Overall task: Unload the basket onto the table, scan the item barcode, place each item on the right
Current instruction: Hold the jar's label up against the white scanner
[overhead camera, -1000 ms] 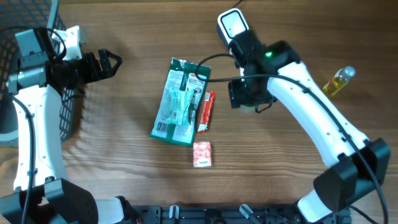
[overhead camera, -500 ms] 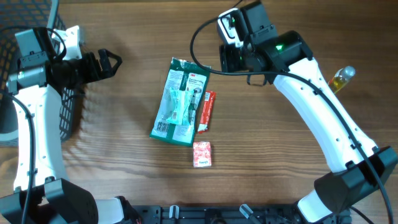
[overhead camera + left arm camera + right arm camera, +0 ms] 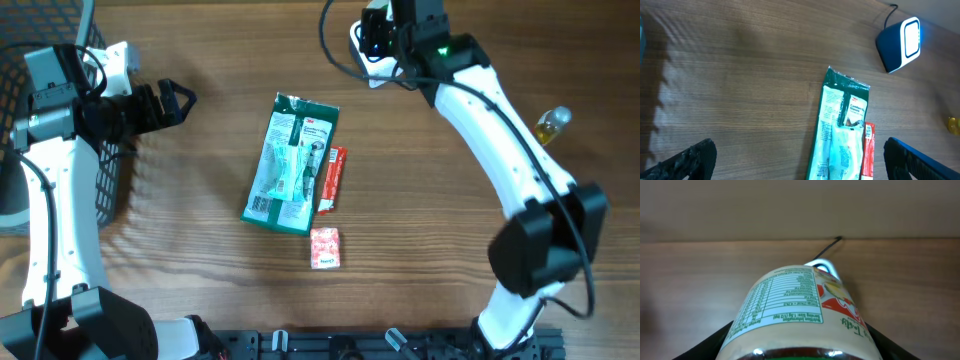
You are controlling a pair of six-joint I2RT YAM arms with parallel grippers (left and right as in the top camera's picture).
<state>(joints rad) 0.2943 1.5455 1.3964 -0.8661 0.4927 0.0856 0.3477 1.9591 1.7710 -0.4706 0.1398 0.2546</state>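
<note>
Next I need to move my right gripper back and down to release the jar [image 3: 795, 310], as the bare tabletop between red stick packet and bottle lies below and back from it.
My right gripper [image 3: 388, 35] is shut on a small jar [image 3: 795, 310] with a pale nutrition label, which fills the right wrist view. The jar hangs over the barcode scanner [image 3: 900, 42], a blue box with a white lit face at the table's far edge. In the right wrist view only the scanner's rim [image 3: 824, 266] and its cable show past the jar. Overhead, the arm hides most of the scanner [image 3: 362, 45]. Far off to the left, my left gripper [image 3: 178, 100] stands wide open and holds nothing.
A green packet [image 3: 290, 165] lies mid-table with a red stick packet [image 3: 331, 180] against its right side. A small pink packet [image 3: 325, 248] is nearer the front. A yellow bottle [image 3: 548, 130] lies at the right, and a black wire basket [image 3: 108, 185] stands at the left.
My right arm has carried the jar from beside the green packet toward the far edge, over the scanner. The left arm has not moved.
</note>
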